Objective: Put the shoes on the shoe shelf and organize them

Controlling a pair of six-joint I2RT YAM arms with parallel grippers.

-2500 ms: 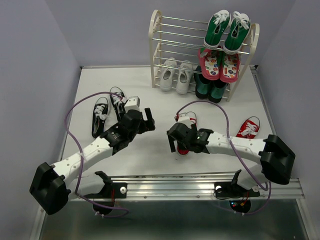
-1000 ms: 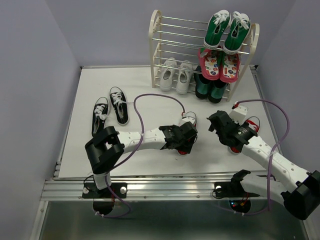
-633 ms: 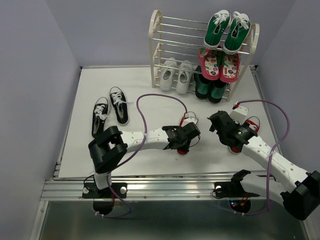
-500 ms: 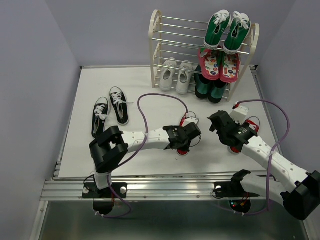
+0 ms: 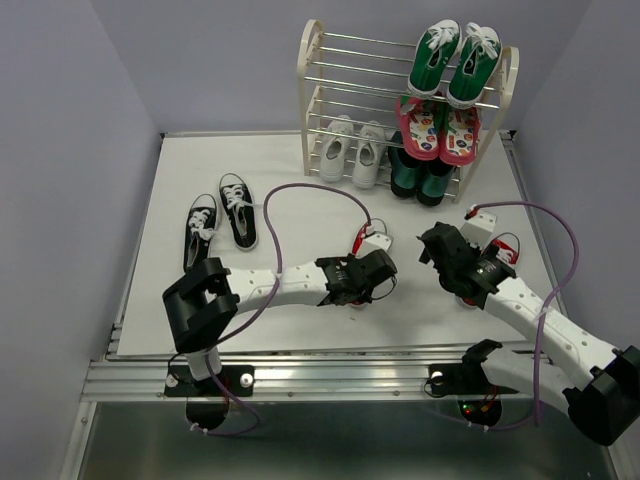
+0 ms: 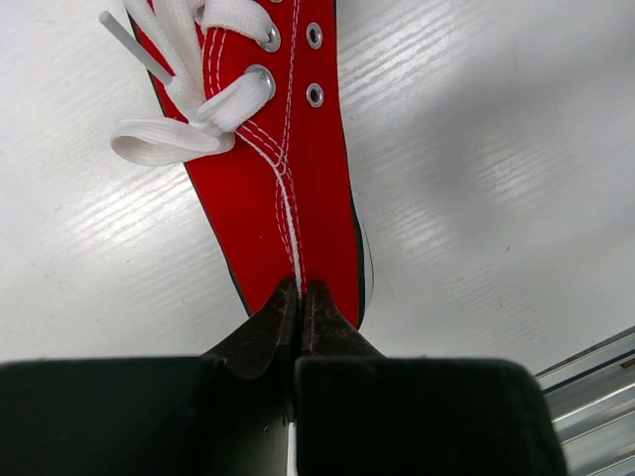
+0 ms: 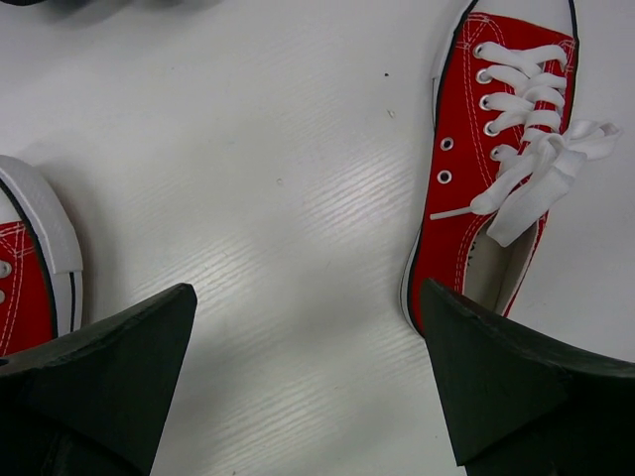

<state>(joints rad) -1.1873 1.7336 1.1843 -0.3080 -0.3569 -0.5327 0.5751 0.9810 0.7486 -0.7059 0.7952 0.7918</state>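
My left gripper needs to lift the shoe outward onto the middle shelf's bare end [image 5: 340, 108] beside the pink shoes and let go, because that end is farther out and higher than it.
My left gripper [image 6: 301, 288] is shut on the heel of a red shoe [image 6: 288, 169] with white laces. From above, that shoe [image 5: 375, 241] hangs just over mid-table with its white toe cap towards the shoe shelf [image 5: 312, 90]. My right gripper [image 7: 308, 297] stands open over bare table, between the held shoe's toe cap [image 7: 35, 248] and the second red shoe [image 7: 476, 198]. That second red shoe [image 5: 507, 246] is partly hidden behind my right arm. A white pair [image 5: 350, 150] sits on the shelf's bottom tier. The black pair [image 5: 220, 220] lies on the table at the left.
Green sneakers [image 5: 455, 60] fill the right of the shelf's top tier, pink patterned shoes [image 5: 440, 130] the tier below, dark green boots [image 5: 420, 180] the bottom right. Purple cables loop above both arms. A metal rail [image 5: 350, 375] runs along the near edge.
My left gripper has shut on the red shoe's heel after moving across to it and down. The right arm has moved to the right and up, and its gripper stays open.
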